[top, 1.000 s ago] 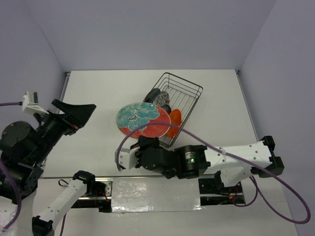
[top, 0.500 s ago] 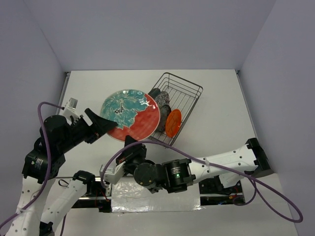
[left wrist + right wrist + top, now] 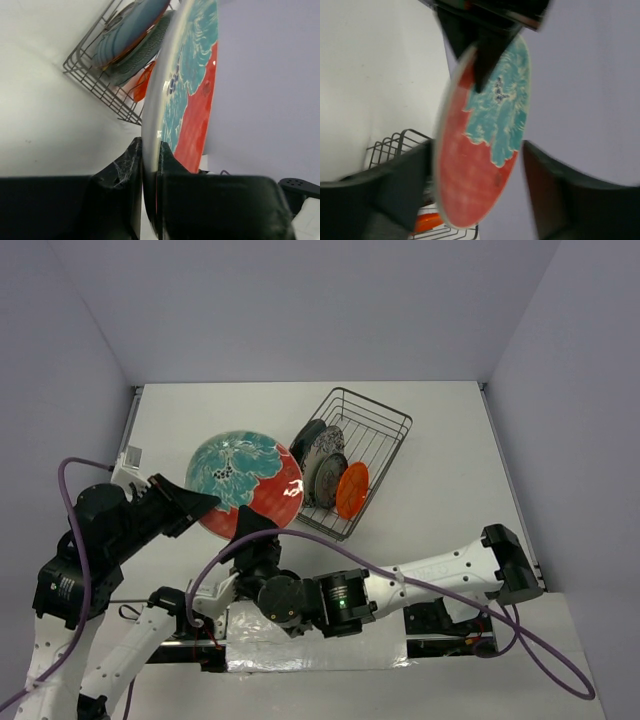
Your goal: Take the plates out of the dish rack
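Note:
I will carry the plate outward with my left gripper next. I will lower it onto the bare tabletop outward of and below the gripper, clear of the rack, and let go of it.
The red-and-teal plate (image 3: 245, 483) hangs above the table, left of the dish rack (image 3: 398, 416). My left gripper (image 3: 204, 504) is shut on its left rim; in the left wrist view the plate (image 3: 192, 95) stands edge-on, pinched between the fingertips of the gripper (image 3: 150, 146). Under the plate, my right gripper (image 3: 256, 534) is open. In the right wrist view the plate (image 3: 475, 165) stands between the spread fingers (image 3: 402, 187) of that gripper (image 3: 477, 150). In the rack lean a grey-blue plate (image 3: 309, 443), a patterned plate (image 3: 327, 476) and an orange plate (image 3: 351, 490).
The rack (image 3: 92, 75) sits right of the table's centre, set at an angle. The table's white surface (image 3: 180, 420) spreads to the left and behind. Both arm bases and purple cables (image 3: 560, 660) crowd the near edge. Grey walls close in three sides.
The plate passed from my right gripper to my left one. The left gripper swung in and shut on the rim, the right one opened, and the plate shifted left.

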`<state>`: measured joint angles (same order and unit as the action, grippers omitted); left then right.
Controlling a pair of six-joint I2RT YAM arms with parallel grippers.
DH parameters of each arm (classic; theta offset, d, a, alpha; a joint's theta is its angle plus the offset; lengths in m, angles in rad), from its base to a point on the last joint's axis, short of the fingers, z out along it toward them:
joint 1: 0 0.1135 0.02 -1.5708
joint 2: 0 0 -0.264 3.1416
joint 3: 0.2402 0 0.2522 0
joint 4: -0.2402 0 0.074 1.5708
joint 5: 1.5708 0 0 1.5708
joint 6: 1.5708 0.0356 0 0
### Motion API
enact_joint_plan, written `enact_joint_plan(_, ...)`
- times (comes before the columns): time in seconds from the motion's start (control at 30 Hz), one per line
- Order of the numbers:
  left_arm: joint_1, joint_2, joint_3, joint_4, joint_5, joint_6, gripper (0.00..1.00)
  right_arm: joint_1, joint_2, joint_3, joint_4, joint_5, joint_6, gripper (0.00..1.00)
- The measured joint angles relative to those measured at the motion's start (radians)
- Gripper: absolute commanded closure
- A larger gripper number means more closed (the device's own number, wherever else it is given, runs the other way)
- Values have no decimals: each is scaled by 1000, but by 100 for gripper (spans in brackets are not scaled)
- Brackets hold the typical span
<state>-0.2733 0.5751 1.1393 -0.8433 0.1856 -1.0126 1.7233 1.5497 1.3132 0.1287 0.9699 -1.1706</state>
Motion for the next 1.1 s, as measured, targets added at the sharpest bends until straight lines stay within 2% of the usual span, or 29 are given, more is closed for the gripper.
enact_joint_plan(0.03,-1,-8,-4,-18,-13,-3,100,0,-8,4,-3,-8,15,8)
enact_joint_plan(0.27,-13,2,-13,4,-78,-69,100,-17,-132,-22,-83,-54,175,5)
enact_joint_plan(0.33,-13,37,-3,16,-156,-45,100,-14,-226,-49,-120,-37,223,0)
enact_joint_plan(0.5,0,181,45,-31,-381,-12,100,-11,-526,-61,-177,5,405,0)
enact_joint_plan(0.6,37,284,56,-13,-453,-4,100,-11,-679,-62,-225,8,561,0)
enact_joint_plan(0.73,188,391,44,53,-401,22,100,-11,-817,-59,-286,25,756,0)
enact_joint_plan(0.9,384,542,-30,293,-276,23,100,-11,-827,-66,-401,43,916,0)
enact_joint_plan(0.97,428,632,-68,431,-224,13,100,-11,-813,-73,-441,42,954,0)
enact_joint_plan(1.1,447,825,-87,616,-155,10,100,-7,-793,-77,-510,35,1020,0)
